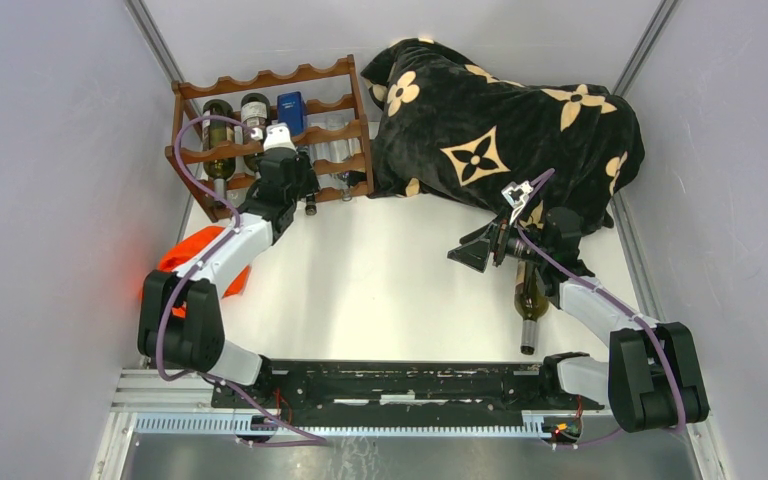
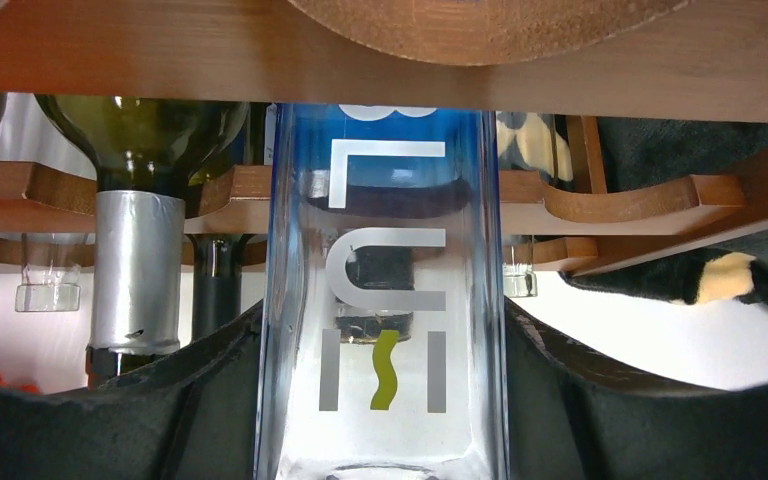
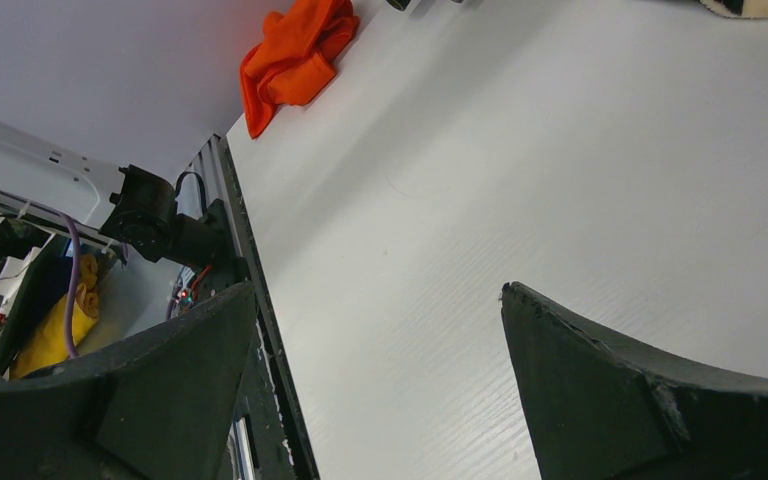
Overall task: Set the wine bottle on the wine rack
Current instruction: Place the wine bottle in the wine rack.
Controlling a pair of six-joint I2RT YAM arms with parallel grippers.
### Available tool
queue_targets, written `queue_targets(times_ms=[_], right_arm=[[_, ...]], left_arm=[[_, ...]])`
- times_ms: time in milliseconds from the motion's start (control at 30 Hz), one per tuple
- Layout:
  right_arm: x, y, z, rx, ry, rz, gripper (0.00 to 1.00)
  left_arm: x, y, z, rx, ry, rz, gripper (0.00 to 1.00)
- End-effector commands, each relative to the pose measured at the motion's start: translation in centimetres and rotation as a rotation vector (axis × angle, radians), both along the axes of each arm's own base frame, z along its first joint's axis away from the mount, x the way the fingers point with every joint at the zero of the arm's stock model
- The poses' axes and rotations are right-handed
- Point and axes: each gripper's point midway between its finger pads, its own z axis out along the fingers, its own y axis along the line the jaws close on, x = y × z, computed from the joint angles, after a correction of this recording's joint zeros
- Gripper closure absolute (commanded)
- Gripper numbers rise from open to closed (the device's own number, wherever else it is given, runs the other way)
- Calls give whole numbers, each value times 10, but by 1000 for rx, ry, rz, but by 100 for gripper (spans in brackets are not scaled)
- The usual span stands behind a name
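Observation:
My left gripper pushes outward next, slides the bottle deeper beneath the rack's upper front bar (image 1: 314, 136) (image 2: 390, 72), which lies outward of the gripper, and releases the bottle.
The wine rack (image 1: 260, 80) stands at the back left, its brown scalloped rails filling the left wrist view (image 2: 560, 70). My left gripper (image 1: 285, 172) reaches into it, shut on a blue-tinted clear wine bottle (image 2: 380, 250) with grey lettering. The bottle's blue end (image 1: 292, 108) lies in the rack's upper part. Both dark fingers (image 2: 600, 400) press against the glass. My right gripper (image 1: 480, 250) hovers open over the table (image 3: 560, 150) with nothing between its fingers (image 3: 600, 380). A green wine bottle (image 1: 531, 300) lies on the table under the right arm.
Other bottles rest in the rack, among them a green one with silver foil (image 2: 138, 270). A black blanket with beige flowers (image 1: 500, 120) covers the back right. An orange cloth (image 1: 195, 250) lies at the table's left edge. Grey walls close in on both sides.

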Motion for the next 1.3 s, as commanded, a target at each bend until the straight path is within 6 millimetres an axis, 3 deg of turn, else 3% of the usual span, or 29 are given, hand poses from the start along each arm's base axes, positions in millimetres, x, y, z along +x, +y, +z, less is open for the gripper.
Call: queue_targets(times_ms=[0,533,1267], right_arm=[[7,1,21,11,-84,13,2],[7,2,19,14,-73,23,2],[6,1,20,8,-94,21,2]], left_arm=[[37,6,126,-46,-405,55,98],[47,3,113,-30,-403,45,98],[54,-1,121,-45,-445,33,98]])
